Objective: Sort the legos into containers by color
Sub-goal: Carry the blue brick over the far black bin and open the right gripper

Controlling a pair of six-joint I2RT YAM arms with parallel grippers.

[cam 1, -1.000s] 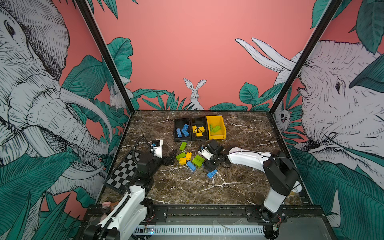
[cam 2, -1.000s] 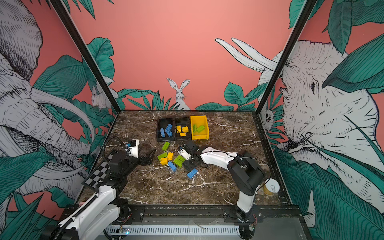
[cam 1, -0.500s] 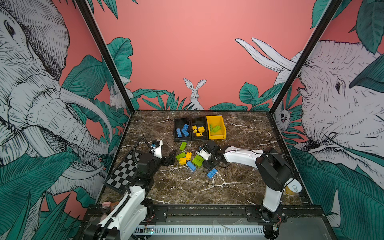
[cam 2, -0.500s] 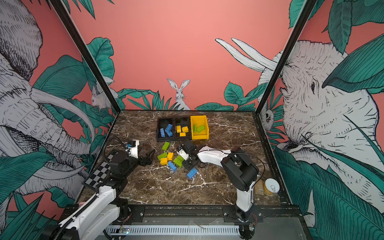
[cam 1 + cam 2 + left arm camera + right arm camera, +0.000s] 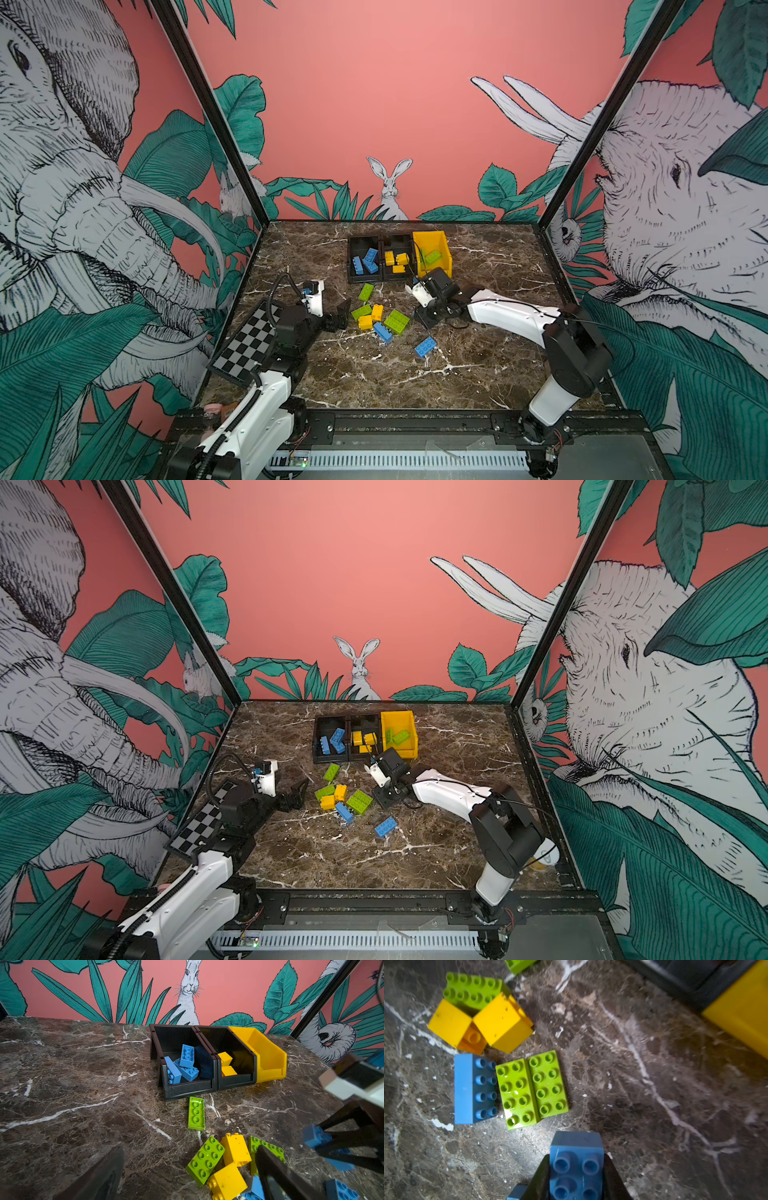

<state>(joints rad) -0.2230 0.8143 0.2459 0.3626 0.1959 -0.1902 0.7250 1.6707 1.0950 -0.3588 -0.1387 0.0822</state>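
Next, my right gripper rises outward over the black bin of blue legos, which stands outward of it beyond the pile, and releases the matching blue lego.
My right gripper (image 5: 576, 1178) is shut on a small blue lego (image 5: 576, 1167); in both top views it (image 5: 428, 320) sits low just right of the loose pile. The pile holds green legos (image 5: 397, 321), yellow legos (image 5: 377, 311) and a blue lego (image 5: 382, 331); another blue lego (image 5: 426, 346) lies apart. My left gripper (image 5: 187, 1178) stands open left of the pile, with nothing between its fingers. At the back, a black bin (image 5: 351, 257) holds blue legos, a second black bin (image 5: 236, 1080) yellow ones, and a yellow bin (image 5: 444, 249) green ones.
A checkerboard (image 5: 245, 349) lies at the table's left edge beside my left arm. A long green lego (image 5: 196, 1113) lies alone just in front of the black bins. A small yellow can with a white lid (image 5: 544, 856) sits at the front right corner behind my right arm.
My right gripper has shut on the small blue lego, and that arm's elbow has swung right. My left arm has not moved.
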